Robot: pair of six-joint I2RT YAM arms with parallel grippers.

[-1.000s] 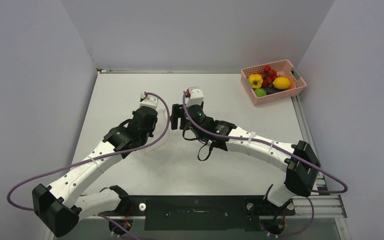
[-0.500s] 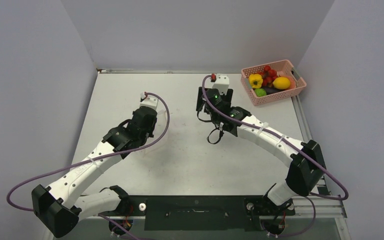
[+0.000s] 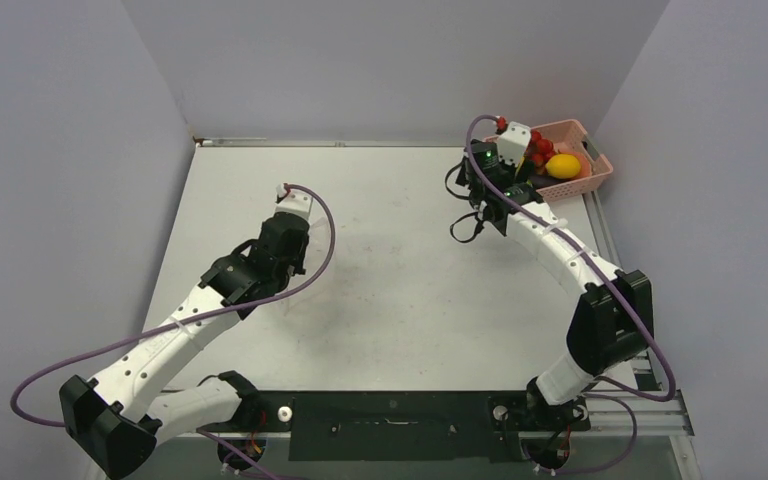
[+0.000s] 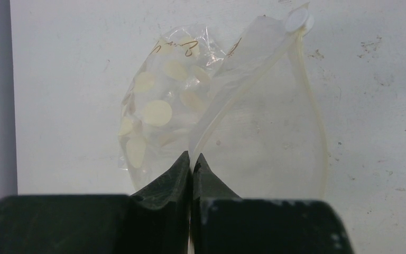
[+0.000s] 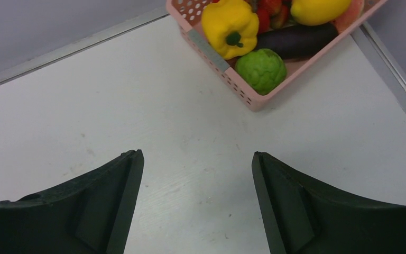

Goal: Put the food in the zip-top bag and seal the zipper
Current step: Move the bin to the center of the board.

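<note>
My right gripper swings to the right in the top view next, then lowers over the basket's near rim [image 3: 563, 192] [image 5: 309, 64], since empty table lies beside it.
My left gripper [image 4: 192, 156] is shut on the zipper [image 4: 241, 80], the stiff strip along the mouth of the clear zip-top bag [image 4: 158, 108]. The bag hangs over the table with cream dots on it and its mouth gaping open. My right gripper [image 5: 195, 153] is open and empty above the table, just short of the pink basket [image 5: 210, 54]. The basket holds the yellow bell pepper [image 5: 230, 24], green piece [image 5: 261, 69], eggplant [image 5: 296, 39], lemon [image 5: 317, 8] and red tomatoes [image 5: 267, 10]. In the top view the right gripper [image 3: 474, 172] is at the basket's left side.
The pink basket [image 3: 600, 162] stands at the table's back right corner, close to the right wall and a metal rail [image 3: 610, 250]. The left arm [image 3: 190, 320] reaches over the table's left half. Walls close in the back and both sides.
My right arm has swung from beside the left gripper at mid-table to the back right, up to the basket. The left gripper still holds the bag and has stayed in place.
</note>
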